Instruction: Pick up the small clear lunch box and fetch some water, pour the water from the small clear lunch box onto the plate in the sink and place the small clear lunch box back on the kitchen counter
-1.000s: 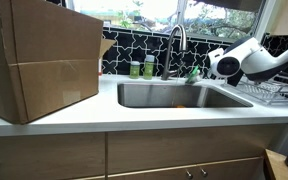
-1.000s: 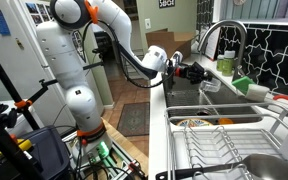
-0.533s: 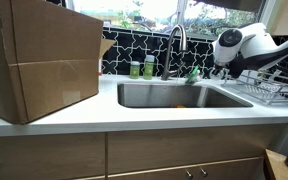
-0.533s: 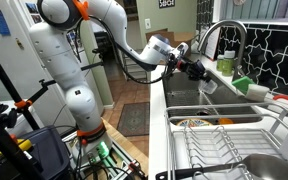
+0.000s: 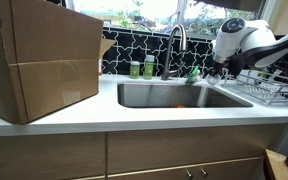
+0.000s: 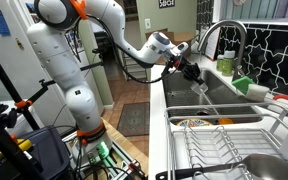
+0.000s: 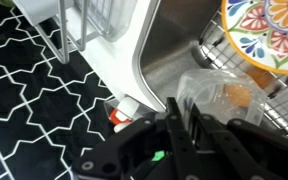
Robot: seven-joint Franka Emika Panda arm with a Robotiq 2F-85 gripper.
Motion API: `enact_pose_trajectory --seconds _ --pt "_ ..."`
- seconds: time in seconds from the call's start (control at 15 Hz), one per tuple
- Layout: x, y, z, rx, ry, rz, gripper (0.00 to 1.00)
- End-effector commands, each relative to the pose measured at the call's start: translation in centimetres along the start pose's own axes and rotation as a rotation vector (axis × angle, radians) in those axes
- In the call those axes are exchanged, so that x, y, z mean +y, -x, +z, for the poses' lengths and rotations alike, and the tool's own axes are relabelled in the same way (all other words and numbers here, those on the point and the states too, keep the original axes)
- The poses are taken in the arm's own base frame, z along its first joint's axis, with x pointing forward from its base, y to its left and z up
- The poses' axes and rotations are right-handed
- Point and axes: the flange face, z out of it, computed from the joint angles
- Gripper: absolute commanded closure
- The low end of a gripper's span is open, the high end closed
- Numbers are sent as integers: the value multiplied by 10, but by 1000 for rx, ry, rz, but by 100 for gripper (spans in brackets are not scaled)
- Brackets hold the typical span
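I need to swing my gripper off the sink [image 7: 174, 50], level the tilted lunch box and lower it onto the bare white part of the counter above the cabinets.
My gripper [image 7: 181, 125] is shut on the wall of the small clear lunch box [image 7: 209, 90], a transparent tub held tilted over the steel sink [image 7: 174, 50]. A colourful patterned plate [image 7: 269, 30] lies in the basin beyond the tub. In both exterior views the gripper [image 5: 219, 68] [image 6: 191, 70] hangs over the sink's end [image 5: 164, 95], near the curved faucet [image 5: 176, 40]. I cannot make out water in the tub. The white kitchen counter [image 5: 84, 115] runs around the sink.
A big cardboard box [image 5: 39, 55] stands on the counter beside the sink. Green bottles [image 5: 141, 68] stand behind the basin by the faucet. A wire dish rack [image 6: 224, 145] sits next to the sink. An orange item [image 5: 181, 105] lies in the basin.
The arm has barely moved, but the wrist has turned with the tub still in its grip.
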Motion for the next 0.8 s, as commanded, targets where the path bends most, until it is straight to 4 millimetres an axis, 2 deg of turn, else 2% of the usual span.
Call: enact_pose_trajectory --seconds 0.0,0.27,0.73 --pt "14 8 -18 -51 -189 -27 97" --pt "22 9 -34 -92 -399 -79 97" --pt "8 21 -48 -163 -759 -216 97"
